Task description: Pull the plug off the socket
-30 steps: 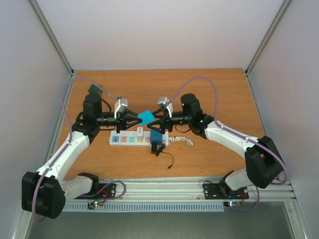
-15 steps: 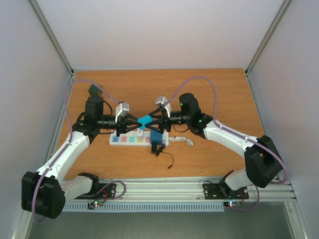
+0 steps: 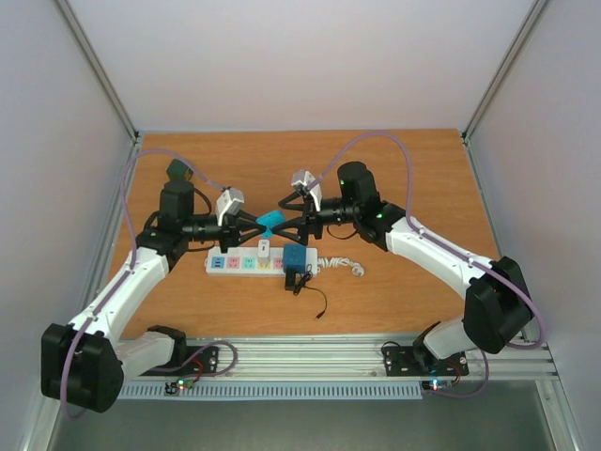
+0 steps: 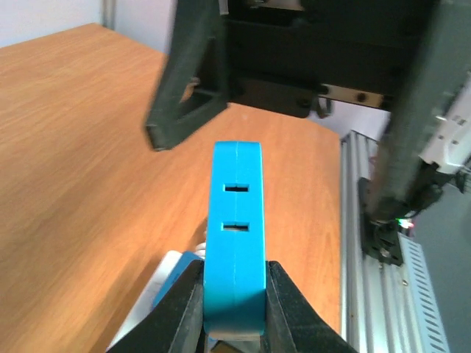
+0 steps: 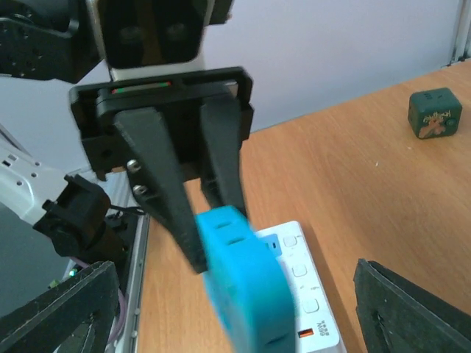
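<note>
My left gripper will next move the plug outward and down and let go of it on the bare tabletop near the green cube, because the plug is off the socket (image 3: 246, 264).
My left gripper (image 3: 267, 222) is shut on a flat cyan plug (image 3: 273, 220) with two slots, holding it in the air above the socket (image 3: 246, 264), a long white strip with pastel panels. The left wrist view shows the plug (image 4: 235, 235) clamped between my fingertips. My right gripper (image 3: 289, 213) faces it from the right with its jaws wide open. In the right wrist view the plug (image 5: 246, 290) hangs between my spread fingers (image 5: 62, 309), touching neither, over the socket (image 5: 313, 298).
A darker blue block (image 3: 297, 259) and a small white plug (image 3: 265, 249) sit on the strip. A black adapter (image 3: 299, 279) with a thin cord lies at its right end, beside the curly white cord (image 3: 343, 267). A green cube (image 3: 176, 169) stands at the back left.
My right gripper has let go of the cyan plug, opened wide and drawn back slightly. My left gripper keeps hold of the plug.
</note>
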Robot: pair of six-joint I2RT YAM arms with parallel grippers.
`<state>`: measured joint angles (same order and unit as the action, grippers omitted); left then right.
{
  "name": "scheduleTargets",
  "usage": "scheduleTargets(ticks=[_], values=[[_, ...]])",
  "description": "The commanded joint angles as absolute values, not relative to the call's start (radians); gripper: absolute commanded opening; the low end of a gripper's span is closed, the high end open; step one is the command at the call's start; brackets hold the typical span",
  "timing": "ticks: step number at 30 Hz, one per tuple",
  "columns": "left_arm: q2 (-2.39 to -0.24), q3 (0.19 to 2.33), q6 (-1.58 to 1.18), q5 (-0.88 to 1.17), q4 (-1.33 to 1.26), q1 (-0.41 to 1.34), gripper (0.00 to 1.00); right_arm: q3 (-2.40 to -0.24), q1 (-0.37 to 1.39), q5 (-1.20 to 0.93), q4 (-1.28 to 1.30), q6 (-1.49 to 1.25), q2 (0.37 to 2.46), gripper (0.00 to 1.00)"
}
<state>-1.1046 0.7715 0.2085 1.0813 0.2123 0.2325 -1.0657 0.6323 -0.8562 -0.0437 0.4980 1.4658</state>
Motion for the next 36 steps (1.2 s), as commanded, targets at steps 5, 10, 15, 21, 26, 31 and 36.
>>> scheduleTargets(ticks=[5,10,15,21,26,31,36], values=[[-1.14,0.832,0.208,0.701,0.105,0.192,0.01,-1.095,0.627,-0.711,0.073,0.581,1.413,0.98],[-1.195,0.833,0.311,0.405,0.018,0.179,0.01,-1.082,0.621,-0.607,0.068,0.584,1.402,0.99],[-1.352,0.949,0.42,0.213,0.071,0.177,0.01,-1.026,0.612,-0.557,0.008,0.525,1.376,0.99],[-1.547,1.04,0.55,0.032,0.038,0.176,0.01,-1.053,0.592,-0.605,0.095,0.554,1.418,0.98],[-1.665,1.091,0.622,-0.078,-0.024,0.175,0.01,-1.078,0.556,-0.686,0.178,0.563,1.445,0.98],[-1.782,1.133,0.67,-0.169,-0.07,0.175,0.01,-1.067,0.535,-0.725,0.217,0.578,1.449,0.99],[-1.884,1.167,0.711,-0.259,-0.118,0.173,0.01,-1.045,0.531,-0.725,0.228,0.579,1.449,0.99]])
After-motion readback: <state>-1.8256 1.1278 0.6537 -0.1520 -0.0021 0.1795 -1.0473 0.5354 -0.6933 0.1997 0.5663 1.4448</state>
